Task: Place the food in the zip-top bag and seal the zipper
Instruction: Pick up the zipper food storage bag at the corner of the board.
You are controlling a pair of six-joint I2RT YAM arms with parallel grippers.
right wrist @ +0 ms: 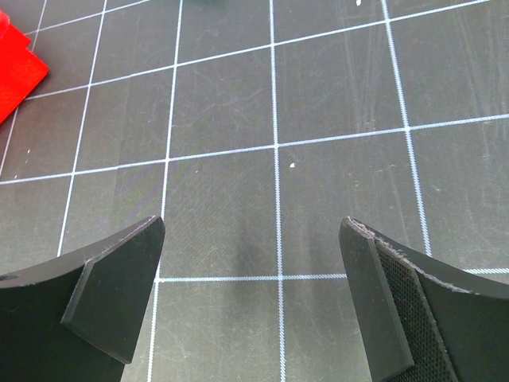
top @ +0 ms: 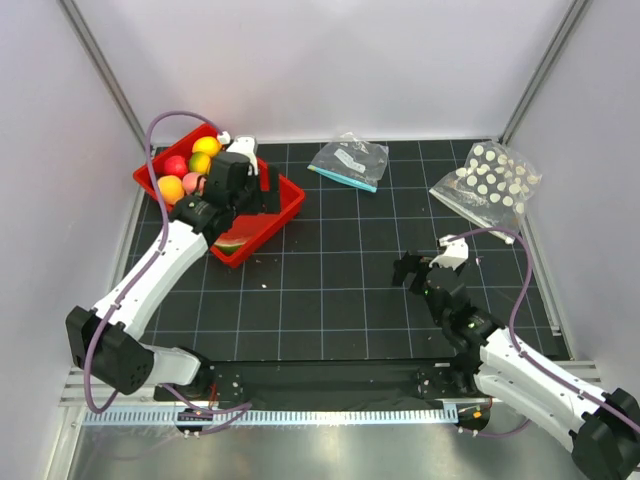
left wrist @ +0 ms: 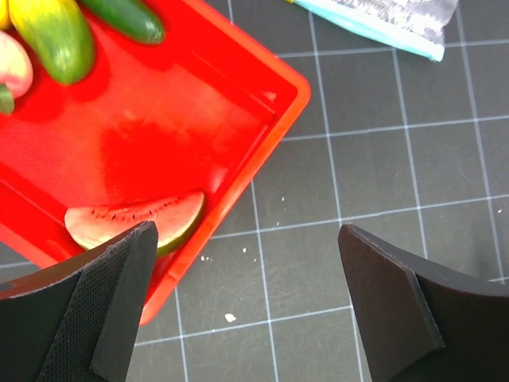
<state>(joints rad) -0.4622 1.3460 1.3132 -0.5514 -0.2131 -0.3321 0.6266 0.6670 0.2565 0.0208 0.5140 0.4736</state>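
Observation:
The zip-top bag's pale near edge (top: 488, 224) faces me, so my right gripper needs to move outward and to the right in the top view, then down onto it.
The food (top: 190, 165), small glossy yellow, red, orange and pink fruits, lies in a red tray (top: 290, 195) at the back left. A watermelon slice (left wrist: 131, 221) rests by the tray's near wall. My left gripper (top: 262, 195) hangs open over the tray's right part, holding nothing (left wrist: 246, 239). The zip-top bag (top: 490, 180), clear with white dots, lies flat at the back right. Its zipper is too small to make out. My right gripper (top: 412, 270) is open and empty above the bare mat (right wrist: 250, 227), well short of the bag.
A smaller clear pouch (top: 350, 162) with a teal strip lies at the back centre, its teal edge (left wrist: 382, 24) showing in the left wrist view. A yellow-green fruit (left wrist: 56, 36) and a dark green one (left wrist: 127, 17) lie in the tray. White walls enclose the black grid mat (top: 330, 300).

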